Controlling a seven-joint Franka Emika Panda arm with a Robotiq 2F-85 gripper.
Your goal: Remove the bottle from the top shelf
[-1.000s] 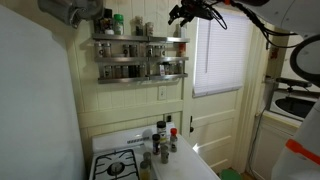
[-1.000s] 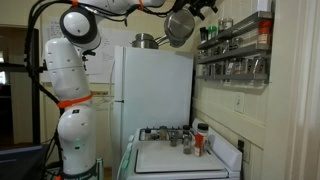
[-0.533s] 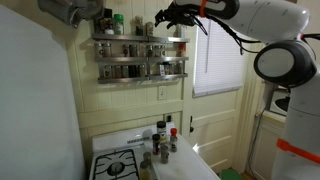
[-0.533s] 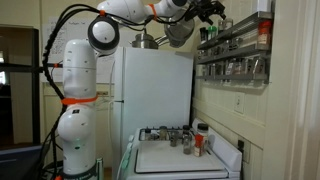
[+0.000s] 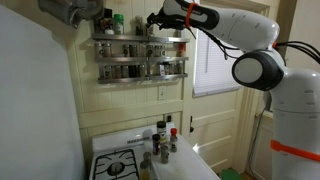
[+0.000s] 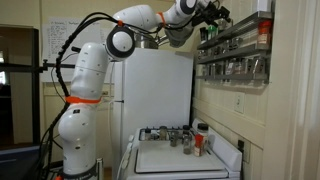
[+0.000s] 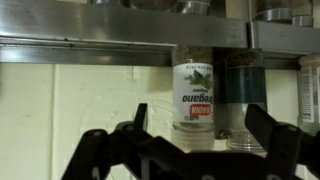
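Note:
The gripper moves outward around the oregano bottle's label next, since the bottle is lined up but still ahead of my open fingertips.
The silver wall spice rack shows in both exterior views. Its top shelf carries a few bottles, among them a green-capped bottle and darker ones. My gripper is open and empty, level with the top shelf and just in front of its right part. The wrist view is upside down. It shows an oregano bottle with a white and red label behind the shelf rail, centred between my open fingers, beside a dark jar.
The lower tiers hold several jars. A metal pot hangs near the arm above the white fridge. A stove and several bottles stand below. A window with blinds is beside the rack.
The arm has swung towards the rack, bringing the open gripper from beside the window to right in front of the top shelf's bottles.

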